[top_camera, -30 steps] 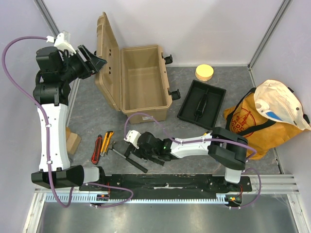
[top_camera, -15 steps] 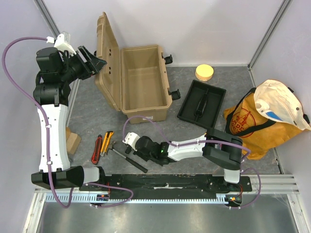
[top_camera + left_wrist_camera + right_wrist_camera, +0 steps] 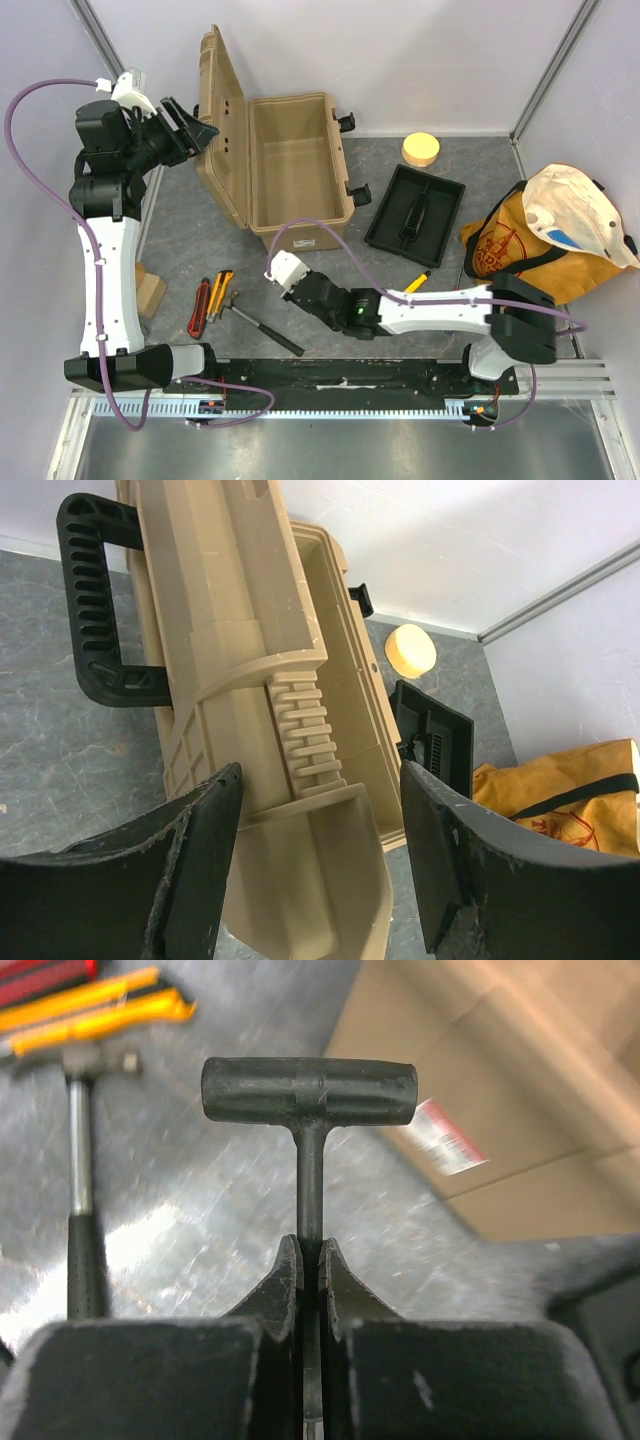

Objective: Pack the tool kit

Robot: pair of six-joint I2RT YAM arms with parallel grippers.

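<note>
The robot will next raise its right gripper, turn it and move it outward over the near side of the toolbox (image 3: 295,165), which stands open and empty. The right gripper will then lower the tool inside by the toolbox's latch side.
The tan toolbox (image 3: 295,165) stands open, its lid (image 3: 220,115) upright on the left with the black handle (image 3: 95,600) on its outer face. My left gripper (image 3: 188,130) hovers open just left of the lid; the lid (image 3: 270,730) shows past its fingers (image 3: 200,860), apart from them. My right gripper (image 3: 310,1260) is shut on the shaft of a black T-handle tool (image 3: 308,1090), raised above the floor in front of the box. In the top view that gripper (image 3: 290,283) hides the tool. A hammer (image 3: 262,327), a yellow knife (image 3: 220,293) and a red knife (image 3: 200,307) lie on the floor.
The black inner tray (image 3: 415,215) lies right of the box. Behind it sits a round yellow disc (image 3: 421,149). An orange bag (image 3: 540,245) with a white cap fills the right side. A yellow-handled tool (image 3: 418,283) lies near the right arm. A wooden block (image 3: 150,293) sits at the left.
My right gripper has shut on the T-handle tool, lifted it off the floor and swung right, toward the toolbox front. The left arm has barely moved.
</note>
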